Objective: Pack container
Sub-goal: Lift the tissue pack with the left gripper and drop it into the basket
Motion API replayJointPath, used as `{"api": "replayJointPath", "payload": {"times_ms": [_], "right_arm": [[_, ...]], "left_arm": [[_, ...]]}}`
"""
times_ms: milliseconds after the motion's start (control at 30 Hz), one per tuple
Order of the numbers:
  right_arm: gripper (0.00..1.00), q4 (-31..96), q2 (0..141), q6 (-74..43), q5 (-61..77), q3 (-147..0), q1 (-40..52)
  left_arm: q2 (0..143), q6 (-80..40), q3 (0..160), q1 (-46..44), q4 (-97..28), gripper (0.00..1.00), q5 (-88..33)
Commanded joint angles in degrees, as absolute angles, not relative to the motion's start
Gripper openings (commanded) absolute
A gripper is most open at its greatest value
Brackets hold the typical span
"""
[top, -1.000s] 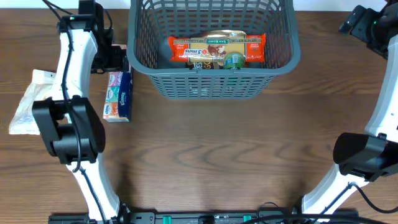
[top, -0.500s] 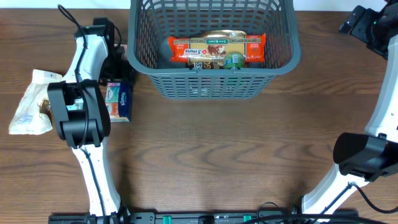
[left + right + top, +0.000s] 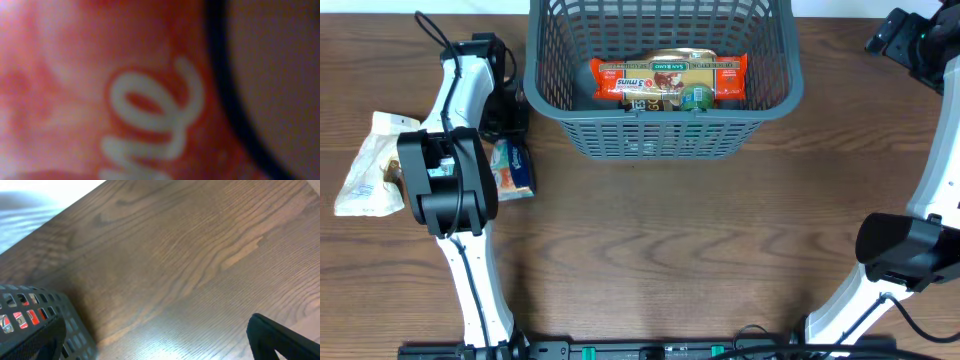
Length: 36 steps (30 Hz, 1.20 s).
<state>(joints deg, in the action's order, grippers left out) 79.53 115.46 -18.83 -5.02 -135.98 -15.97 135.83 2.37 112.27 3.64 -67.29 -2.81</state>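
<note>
The top of the red-and-tan packet is uncovered. My left gripper will next lift the pack, swing it over the container's rim and drop it onto the packet from above.
The container, a large dark grey lattice basket, stands at the back centre and holds a red-and-tan packet on top of other goods. A small tissue pack lies tilted just left of it. My left gripper is down on the pack. Its fingers are hidden under the wrist, and the pack's blurred red print fills the left wrist view. My right gripper hangs open and empty at the far right. Two dark fingers show, one over bare wood, the other over the container's corner.
A white paper bag lies crumpled at the left side of the table. The left arm's links stretch from the front edge up past the bag, and the right arm's base link stands at the front right.
The left gripper has dropped onto the tissue pack and closed. The pack has turned and slid slightly right. The right arm has not moved.
</note>
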Motion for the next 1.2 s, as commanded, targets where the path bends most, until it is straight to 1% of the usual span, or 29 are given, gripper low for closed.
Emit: {"api": "replayJointPath", "payload": {"times_ms": [0, 133, 367, 433, 533, 633, 700, 800, 933, 1067, 1167], "right_arm": [[0.99, 79.6, 115.9, -18.1, -6.0, -135.8, -16.5], [0.99, 79.6, 115.9, -18.1, -6.0, -135.8, -16.5], [0.99, 79.5, 115.9, -17.5, -6.0, -135.8, -16.5], [0.99, 79.5, 115.9, -17.6, -6.3, -135.8, -16.7], [0.99, 79.1, 115.9, -21.7, -6.2, -135.8, -18.1], [0.99, 78.4, 115.9, -24.0, -4.5, -135.8, -20.3], [0.99, 78.1, 115.9, -24.0, -1.0, -135.8, -22.1], [0.99, 78.3, 115.9, -23.4, 1.7, -135.8, -24.0], [0.99, 79.5, 115.9, -23.0, 1.9, -135.8, -25.6], [0.99, 80.3, 115.9, -20.9, 1.9, -135.8, -25.7], [0.99, 80.8, 115.9, -20.9, 1.9, -135.8, -25.7]], "left_arm": [[130.7, -2.7, 113.6, 3.8, -68.3, 0.06, -2.6], [121.4, -6.4, 114.8, 4.2, -68.0, 0.06, -2.6], [102.1, -6.0, 114.8, 4.6, -64.2, 0.06, -2.6], [97.5, -3.1, 114.8, 3.9, -62.6, 0.06, -2.6], [92.2, 7.8, 114.9, 0.3, -60.6, 0.06, -2.6], [89.5, 23.7, 114.9, -6.5, -58.8, 0.05, -2.4], [89.2, 33.0, 114.9, -11.5, -56.4, 0.06, -1.2], [90.3, 44.8, 114.9, -16.7, -50.8, 0.06, -0.7], [94.1, 62.5, 114.9, -21.8, -39.0, 0.06, -0.9], [100.3, 69.0, 114.9, -24.1, -27.3, 0.06, -1.1], [105.6, 70.3, 114.9, -24.7, -23.4, 0.06, -1.1]]}}
